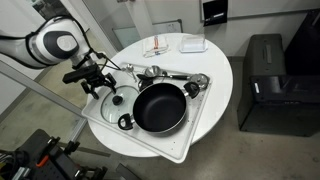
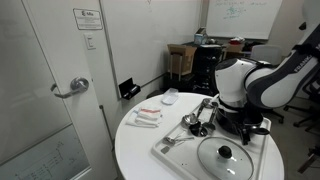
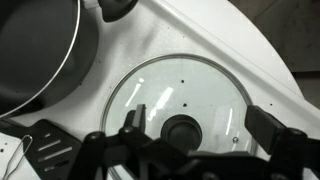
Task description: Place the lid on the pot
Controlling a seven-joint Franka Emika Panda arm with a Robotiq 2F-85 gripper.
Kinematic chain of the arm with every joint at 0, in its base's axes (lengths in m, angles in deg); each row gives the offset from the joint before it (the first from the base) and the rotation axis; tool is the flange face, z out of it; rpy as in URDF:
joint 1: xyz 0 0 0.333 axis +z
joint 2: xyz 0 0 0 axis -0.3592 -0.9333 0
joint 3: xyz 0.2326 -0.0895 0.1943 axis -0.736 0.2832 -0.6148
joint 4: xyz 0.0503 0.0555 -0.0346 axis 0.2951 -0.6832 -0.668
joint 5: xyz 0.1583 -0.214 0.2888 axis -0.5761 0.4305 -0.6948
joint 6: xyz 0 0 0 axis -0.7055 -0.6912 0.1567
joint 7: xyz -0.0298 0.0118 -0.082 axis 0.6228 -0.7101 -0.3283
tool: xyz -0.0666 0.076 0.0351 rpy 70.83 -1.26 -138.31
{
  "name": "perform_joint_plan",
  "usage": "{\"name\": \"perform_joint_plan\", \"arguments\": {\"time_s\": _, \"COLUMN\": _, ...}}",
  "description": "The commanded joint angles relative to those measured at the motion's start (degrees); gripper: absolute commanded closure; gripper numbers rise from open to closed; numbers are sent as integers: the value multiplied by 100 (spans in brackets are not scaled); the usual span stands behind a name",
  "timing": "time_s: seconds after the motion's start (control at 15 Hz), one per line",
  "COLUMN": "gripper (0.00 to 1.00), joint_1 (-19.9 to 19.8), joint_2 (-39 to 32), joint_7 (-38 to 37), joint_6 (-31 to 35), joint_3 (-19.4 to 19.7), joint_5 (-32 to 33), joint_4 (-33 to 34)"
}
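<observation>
I will next move my gripper down and outward onto the lid's dark knob (image 1: pixel 118 100) (image 3: pixel 181 131) and close its fingers there, because the knob is below my open gripper and outward of it.
The lid (image 3: pixel 185 85) is round clear glass with a thin metal rim and a dark knob (image 3: pixel 183 131). It lies flat on a white board, as both exterior views show (image 1: pixel 118 98) (image 2: pixel 224 157). The wide black pot (image 1: pixel 158 107) stands right beside it on the same board, and its wall fills the top left of the wrist view (image 3: pixel 40 50). My gripper (image 3: pixel 199 123) hangs open just above the lid, its fingers (image 3: pixel 266 125) still off to one side of the knob and nothing between them. The exterior views show it over the lid's edge (image 1: pixel 97 80) (image 2: pixel 245 130).
The white board (image 1: pixel 172 148) sits on a round white table (image 1: pixel 215 60). Shiny metal utensils (image 1: pixel 150 72) (image 2: pixel 195 122) lie at the board's far side. Small white items (image 1: pixel 193 44) rest further back. A black box (image 1: pixel 265 85) stands on the floor beside the table.
</observation>
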Motion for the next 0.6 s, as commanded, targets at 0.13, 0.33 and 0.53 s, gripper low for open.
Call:
{"name": "perform_joint_plan", "arguments": {"time_s": 0.13, "gripper": 0, "joint_1": 323, "joint_2": -753, "joint_7": -211, "joint_6": 442, "joint_3": 284, "joint_5": 322, "joint_4": 416}}
{"name": "perform_joint_plan", "arguments": {"time_s": 0.33, "gripper": 0, "joint_1": 510, "joint_2": -1073, "joint_7": -322, "joint_6": 645, "joint_3": 447, "joint_5": 498, "joint_4": 611}}
{"name": "perform_joint_plan", "arguments": {"time_s": 0.53, "gripper": 0, "joint_1": 657, "joint_2": -1335, "joint_7": -420, "joint_6": 773, "joint_3": 550, "joint_5": 583, "joint_4": 829}}
